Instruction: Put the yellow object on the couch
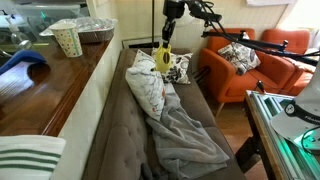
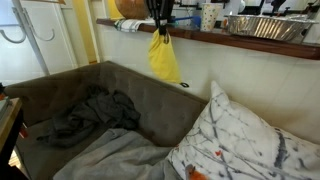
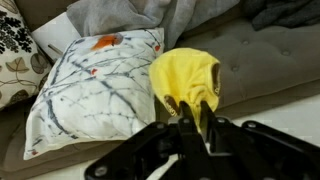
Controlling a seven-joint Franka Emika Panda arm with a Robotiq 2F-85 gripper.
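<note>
The yellow object still hangs above the couch (image 2: 170, 115), so next my gripper needs to go down, away from the counter and over the grey blanket beside the patterned pillow, and let go.
The yellow object (image 2: 164, 60) is a soft floppy item that hangs from my gripper (image 2: 160, 33) above the couch (image 2: 170, 115). In an exterior view it hangs (image 1: 164, 58) under the gripper (image 1: 168, 40) over the far end of the grey-brown couch (image 1: 120, 125). In the wrist view the yellow object (image 3: 185, 78) dangles below the shut fingers (image 3: 197, 108), over the couch seat (image 3: 270, 60) beside a white patterned pillow (image 3: 90, 85).
A grey blanket (image 1: 185, 130) and pillows (image 1: 148, 85) lie on the couch. A patterned paper cup (image 1: 68, 40) and foil tray (image 1: 95, 30) stand on the wooden counter behind it. An orange armchair (image 1: 250, 65) stands beyond the couch end.
</note>
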